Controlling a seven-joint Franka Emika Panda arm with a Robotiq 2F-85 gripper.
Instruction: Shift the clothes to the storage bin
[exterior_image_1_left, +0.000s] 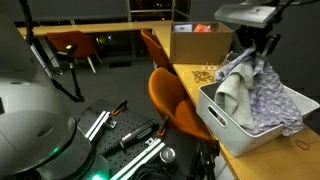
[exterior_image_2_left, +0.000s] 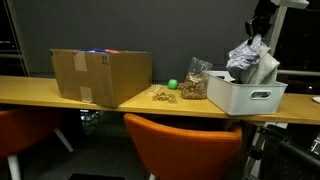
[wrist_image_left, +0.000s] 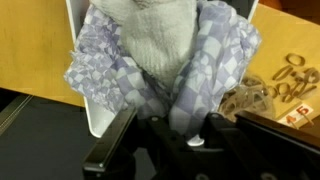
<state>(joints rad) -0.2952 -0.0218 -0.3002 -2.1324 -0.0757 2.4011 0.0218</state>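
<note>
The fold of checked cloth goes down into the white storage bin with my gripper next and is released there, as the bin's open top lies below my gripper.
The clothes (exterior_image_1_left: 250, 85), a purple-and-white checked cloth bundled with a pale grey one, hang from my gripper (exterior_image_1_left: 256, 44) and drape into the white storage bin (exterior_image_1_left: 232, 128) on the wooden table. In both exterior views the gripper (exterior_image_2_left: 262, 27) is directly above the bin (exterior_image_2_left: 250, 98), with the clothes (exterior_image_2_left: 250, 60) partly inside it. In the wrist view the clothes (wrist_image_left: 165, 50) fill only the middle of the frame, with table and floor around them. My gripper (wrist_image_left: 168, 128) is shut on a fold of the checked cloth. The white bin wall (wrist_image_left: 97, 112) shows behind.
A cardboard box (exterior_image_2_left: 100, 75) stands on the wooden table (exterior_image_2_left: 50, 93), with a green ball (exterior_image_2_left: 172, 85) and a clear bag of snacks (exterior_image_2_left: 194, 84) between box and bin. Orange chairs (exterior_image_1_left: 178, 100) stand along the table. Loose rubber bands (wrist_image_left: 290, 75) lie beside the bin.
</note>
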